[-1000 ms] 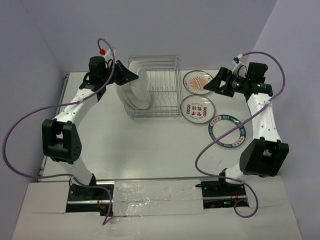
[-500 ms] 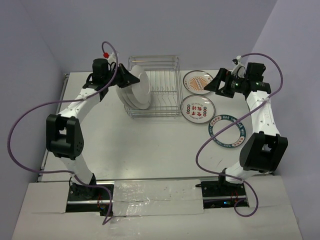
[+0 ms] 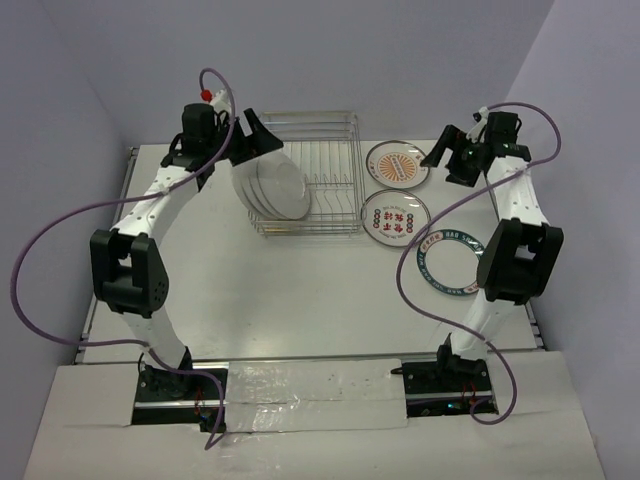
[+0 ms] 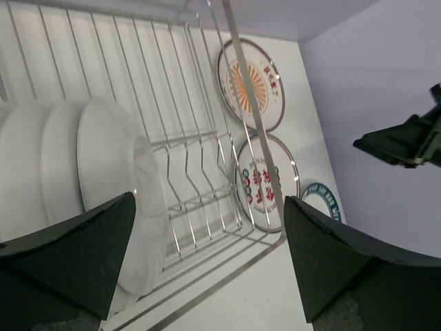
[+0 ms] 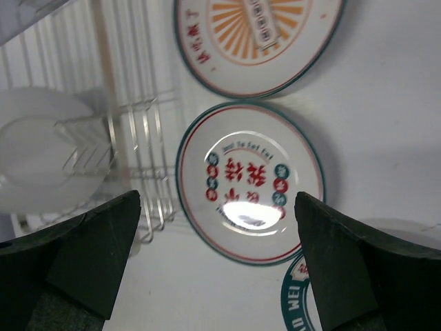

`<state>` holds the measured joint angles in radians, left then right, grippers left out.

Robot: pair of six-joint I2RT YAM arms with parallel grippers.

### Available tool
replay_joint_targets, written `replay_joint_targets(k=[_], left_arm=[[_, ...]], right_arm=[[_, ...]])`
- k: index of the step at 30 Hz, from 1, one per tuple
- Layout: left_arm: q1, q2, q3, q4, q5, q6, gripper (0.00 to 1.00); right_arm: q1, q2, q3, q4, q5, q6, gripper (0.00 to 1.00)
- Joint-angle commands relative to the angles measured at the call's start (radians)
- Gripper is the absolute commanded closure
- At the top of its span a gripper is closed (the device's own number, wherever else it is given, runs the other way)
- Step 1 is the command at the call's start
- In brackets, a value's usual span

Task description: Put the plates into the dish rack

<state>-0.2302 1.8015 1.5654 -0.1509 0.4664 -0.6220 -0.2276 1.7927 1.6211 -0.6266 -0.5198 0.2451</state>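
I will next lower my right gripper to the orange-centred plate's rim on the side away from the rack (image 3: pixel 322 180); the empty table there leaves my fingers room.
The dish rack (image 3: pixel 322 180) stands at the back of the table, with white plates (image 3: pixel 277 187) on edge in its left end, plain undersides showing. My left gripper (image 3: pixel 262 140) hovers just above those racked plates (image 4: pixel 103 183), open and holding nothing, with rack wires (image 4: pixel 207 165) between its fingers (image 4: pixel 76 262). Three plates lie flat right of the rack: an orange-centred one (image 3: pixel 397 163), a red-lettered one (image 3: pixel 396 216) and a teal-rimmed one (image 3: pixel 459 262). My right gripper (image 3: pixel 447 160) hangs open and empty by the right edge of the orange-centred plate, well above it.
Grey walls close in behind the rack and on both sides. Purple cables (image 3: pixel 40 240) loop off each arm. The right gripper's dark tip (image 4: pixel 406 141) shows at the edge of the left wrist view. Bare white tabletop (image 3: pixel 300 290) lies in front of the rack.
The left gripper has opened, letting go of the plate now standing in the rack, and drawn up and back a little. The right arm swung toward the back wall, still open.
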Motion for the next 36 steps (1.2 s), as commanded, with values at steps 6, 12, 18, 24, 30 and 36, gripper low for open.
replay_joint_targets(k=[6,12,18,24,30,36], left_arm=[[-0.006,-0.102,0.226,-0.076,-0.212,0.195,0.01],[-0.008,-0.191,0.227,-0.092,-0.239,0.294,0.01],[-0.011,-0.278,0.127,-0.065,-0.229,0.32,0.01],[-0.009,-0.315,0.087,-0.079,-0.235,0.324,0.01],[-0.009,-0.309,0.11,-0.118,-0.256,0.326,0.01],[-0.009,-0.298,0.114,-0.128,-0.264,0.315,0.01]], right_arm=[[-0.012,0.233,0.203,0.057,0.228,0.158,0.2],[-0.016,0.416,0.333,0.067,0.238,0.218,0.37],[-0.019,0.557,0.411,0.102,0.172,0.29,0.4],[-0.018,0.643,0.476,0.143,0.124,0.336,0.46],[-0.009,0.686,0.494,0.171,0.081,0.375,0.61],[-0.007,0.709,0.482,0.176,0.067,0.407,0.99]])
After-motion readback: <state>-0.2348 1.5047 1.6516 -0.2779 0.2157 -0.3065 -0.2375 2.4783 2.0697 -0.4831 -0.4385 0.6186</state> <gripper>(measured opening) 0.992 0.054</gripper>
